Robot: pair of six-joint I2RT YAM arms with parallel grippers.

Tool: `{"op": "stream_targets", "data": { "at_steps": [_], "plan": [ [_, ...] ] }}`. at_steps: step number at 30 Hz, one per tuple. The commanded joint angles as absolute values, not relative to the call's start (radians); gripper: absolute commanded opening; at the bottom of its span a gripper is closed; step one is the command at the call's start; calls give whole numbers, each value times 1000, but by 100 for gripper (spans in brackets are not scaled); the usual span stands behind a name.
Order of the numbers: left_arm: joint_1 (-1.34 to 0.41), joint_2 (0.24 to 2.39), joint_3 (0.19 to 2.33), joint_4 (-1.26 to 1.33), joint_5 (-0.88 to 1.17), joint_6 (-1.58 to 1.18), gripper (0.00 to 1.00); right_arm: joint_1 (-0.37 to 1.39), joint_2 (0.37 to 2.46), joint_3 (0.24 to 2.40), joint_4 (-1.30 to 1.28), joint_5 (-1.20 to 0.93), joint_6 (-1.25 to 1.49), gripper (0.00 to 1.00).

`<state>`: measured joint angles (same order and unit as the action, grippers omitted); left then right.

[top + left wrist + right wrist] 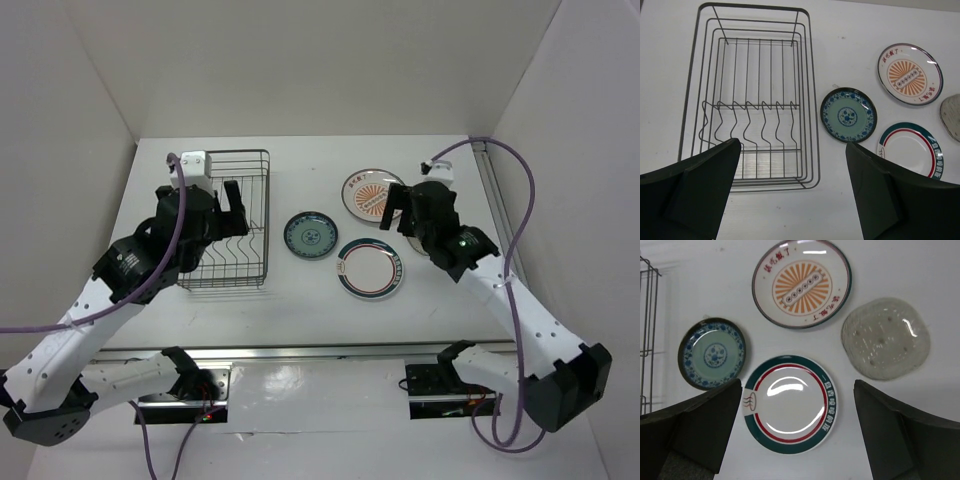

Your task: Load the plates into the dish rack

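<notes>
The sunburst plate's rim farthest from the rack gets my right gripper next, lowering outward and tilting, because that leaves the plate's rack-facing side clear for the rack's wires.
The dish rack (266, 222) (811, 100), a dark wire basket with divider tines, stands empty at the left. My left gripper (228, 222) (792, 200) hovers open above its near end. To the rack's right three plates lie flat: a teal-blue patterned one (310, 235) (848, 114) (712, 353), a white one with an orange sunburst (368, 193) (909, 74) (801, 283), and a white one with green and red rim rings (372, 268) (910, 149) (790, 404). A greyish plate (886, 337) (952, 117) lies farthest right. My right gripper (402, 222) (797, 435) hangs open above the ringed plate, holding nothing.
White walls close in the table (300, 300) on the left, back and right. A metal rail runs along the table's near edge, and purple cables trail from both arms. The rack's right rim (650, 315) shows at the left edge of the right wrist view.
</notes>
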<state>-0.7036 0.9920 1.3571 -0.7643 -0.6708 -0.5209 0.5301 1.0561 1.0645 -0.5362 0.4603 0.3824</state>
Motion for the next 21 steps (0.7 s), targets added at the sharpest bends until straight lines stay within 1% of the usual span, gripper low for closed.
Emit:
{"op": "stream_targets", "data": {
  "at_steps": [1, 2, 3, 5, 7, 8, 11, 12, 16, 18, 19, 21],
  "plan": [
    [-704, 992, 1347, -701, -600, -485, 100, 375, 1080, 1011, -321, 69, 426, 100],
    [-704, 1002, 1347, -687, -588, -485, 100, 235, 1113, 994, -257, -22, 426, 100],
    [-704, 1002, 1347, -687, -577, -476, 100, 169, 1126, 970, -229, -96, 439, 98],
    [-704, 1002, 1347, -678, -566, -476, 100, 39, 1169, 969, -186, -194, 425, 98],
    [-704, 1002, 1338, -669, -542, -465, 100, -15, 1199, 989, -160, -241, 388, 98],
    [-704, 1002, 1338, -669, -541, -465, 100, -59, 1238, 1000, -114, -317, 388, 98],
    [-704, 1002, 1329, -657, -517, -465, 100, -93, 1320, 1015, -29, -391, 367, 98],
    [-704, 1002, 1328, -657, -517, -454, 100, -94, 1395, 1031, -29, -411, 341, 96],
    [-704, 993, 1319, -638, -499, -445, 100, -103, 1548, 1091, 61, -431, 305, 94],
    [-704, 992, 1319, -629, -488, -445, 100, -123, 1649, 1136, 81, -457, 305, 94],
    [-704, 992, 1310, -629, -477, -445, 100, -123, 1684, 1190, 81, -472, 293, 91],
    [-704, 992, 1310, -629, -477, -445, 100, -123, 1782, 1241, 81, -472, 293, 90]
  ]
}}
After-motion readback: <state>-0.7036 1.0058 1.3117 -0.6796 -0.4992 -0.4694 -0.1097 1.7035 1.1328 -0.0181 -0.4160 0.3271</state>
